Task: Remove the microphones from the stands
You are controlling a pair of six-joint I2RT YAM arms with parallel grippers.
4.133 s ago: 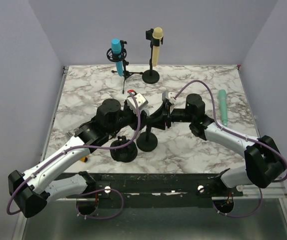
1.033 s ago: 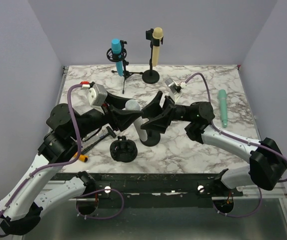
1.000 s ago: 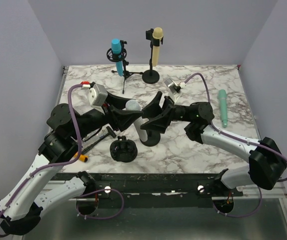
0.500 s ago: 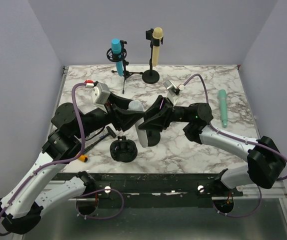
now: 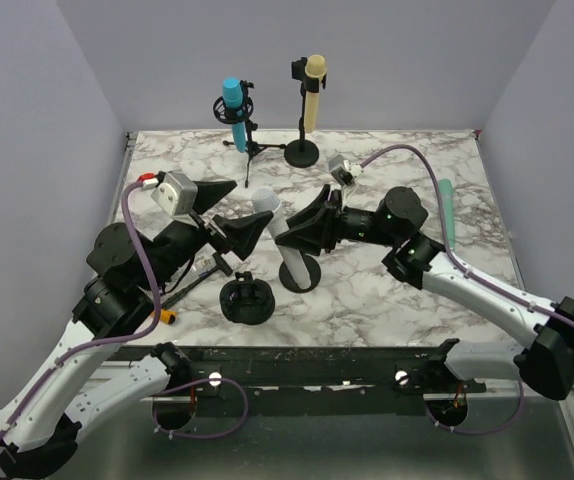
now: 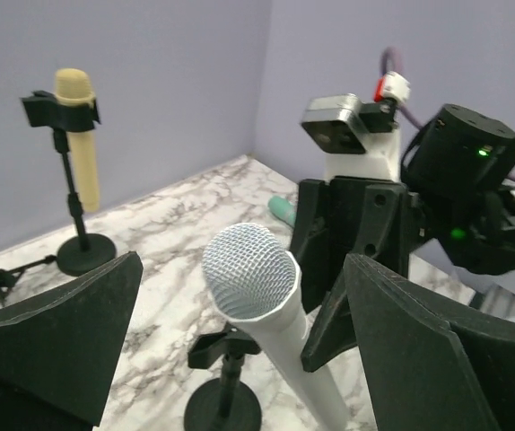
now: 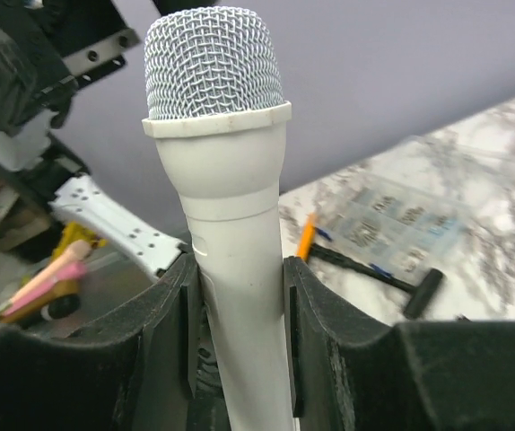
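I need to swing my right gripper away from the stand next, turn it to point down and lower the white microphone onto the table next to the teal microphone.
The white microphone [image 5: 278,237] stands tilted at the table's middle, its mesh head [image 6: 248,269] up. My right gripper [image 5: 305,226] is shut on its body, the pads [image 7: 172,314] pressing both sides of the microphone [image 7: 231,206]. The black stand [image 5: 303,274] is just below; its clip [image 6: 226,346] sits beside the microphone's body with nothing in it. My left gripper [image 5: 229,212] is open, just left of the head. Its fingers [image 6: 51,332] are spread wide on either side of the head without touching it. My right gripper [image 7: 240,301] points toward the left arm.
A blue microphone [image 5: 233,105] on a tripod and a yellow microphone [image 5: 313,95] on a round-base stand are at the back. A teal microphone [image 5: 446,212] lies at the right. A black round holder [image 5: 246,300], a black tool [image 5: 199,277] and an orange pencil [image 5: 168,318] lie front left.
My left gripper has let go of the microphone, opened wide and drawn back to the left. The right gripper has closed on the microphone's body and now holds it alone.
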